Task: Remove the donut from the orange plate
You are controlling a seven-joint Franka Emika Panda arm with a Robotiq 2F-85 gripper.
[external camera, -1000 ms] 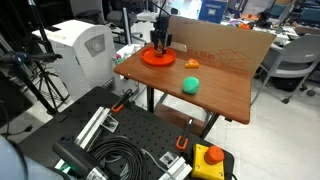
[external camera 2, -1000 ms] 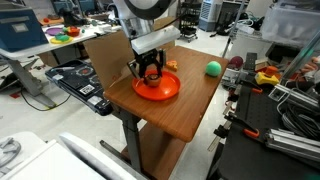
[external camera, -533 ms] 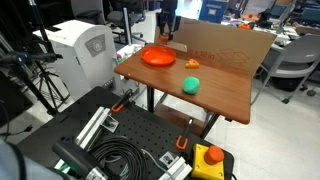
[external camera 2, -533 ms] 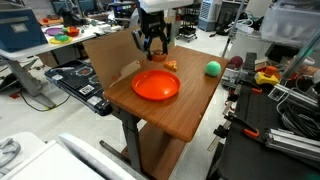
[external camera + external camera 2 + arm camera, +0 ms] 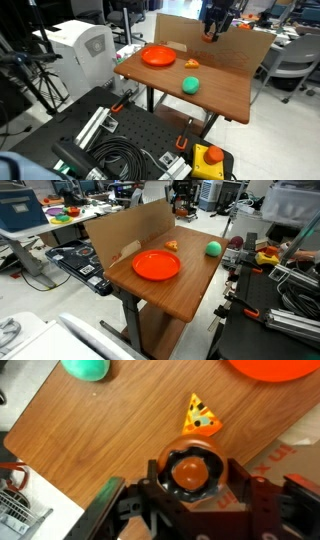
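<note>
My gripper brings the donut down next onto the bare wood below it, clear of the orange plate [image 5: 158, 57] and the green ball, and releases it there.
The donut [image 5: 191, 462], a dark brown ring with an orange-brown middle, sits between my gripper's fingers [image 5: 193, 475] in the wrist view. My gripper is shut on it. In both exterior views the gripper [image 5: 214, 27] [image 5: 183, 204] is raised high above the far side of the table, by the cardboard wall and well away from the orange plate. The orange plate [image 5: 158, 57] [image 5: 156, 265] lies bare on the wooden table, and only its edge [image 5: 275, 368] shows at the top of the wrist view.
A green ball [image 5: 190, 85] [image 5: 212, 248] [image 5: 85, 368] and a small yellow piece [image 5: 192, 64] [image 5: 172, 245] [image 5: 202, 418] lie on the table [image 5: 225, 95]. A cardboard wall [image 5: 190, 35] [image 5: 120, 235] stands along one table edge. Equipment and cables surround the table.
The gripper has lifted off the orange plate with the donut, risen and moved away along the cardboard wall toward the table's far side. The plate is now bare.
</note>
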